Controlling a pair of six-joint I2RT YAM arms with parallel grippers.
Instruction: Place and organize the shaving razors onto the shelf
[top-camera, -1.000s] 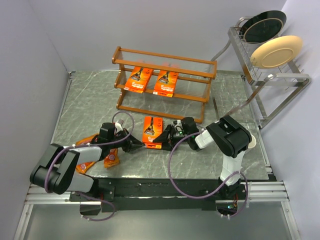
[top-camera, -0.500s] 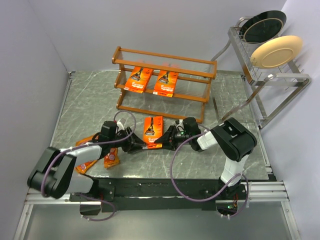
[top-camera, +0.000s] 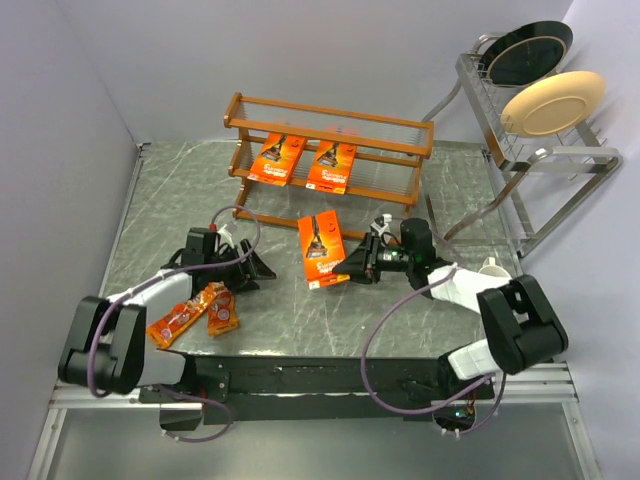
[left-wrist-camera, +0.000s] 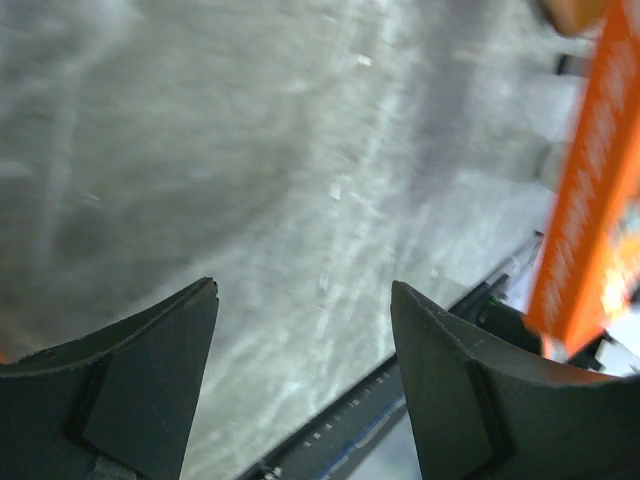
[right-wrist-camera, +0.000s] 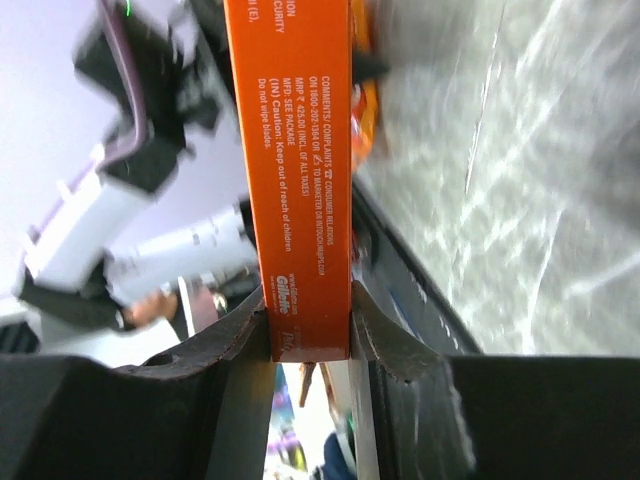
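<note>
I need to carry the third pack outward in my right gripper and release it on the loose end of the shelf's middle level, still bare by the plate rack.
The orange-brown shelf (top-camera: 405, 148) stands at the back of the table, with two large razor packs (top-camera: 277, 159) (top-camera: 332, 166) lying on its middle tier. My right gripper (top-camera: 350, 270) is shut on the lower edge of a third large orange razor pack (top-camera: 322, 250), held tilted above the table; in the right wrist view the pack (right-wrist-camera: 295, 170) sits clamped between both fingers of the gripper (right-wrist-camera: 310, 320). My left gripper (top-camera: 258, 268) stands open and empty left of that pack. In the left wrist view the gripper (left-wrist-camera: 305, 300) frames bare table, with the pack (left-wrist-camera: 590, 200) at the right edge. Small orange blister packs (top-camera: 180, 320) (top-camera: 222, 310) lie by the left arm.
A silver metal plate rack (top-camera: 500, 150) stands at the back right, holding a black plate (top-camera: 528, 52) and a cream plate (top-camera: 552, 102). Grey walls close the left and back sides. The grey marbled table (top-camera: 180, 210) ends at a black rail in front.
My left gripper opened, let go of the large pack and drew back to the left. My right gripper kept the pack, lifted it and carried it right, towards the shelf.
</note>
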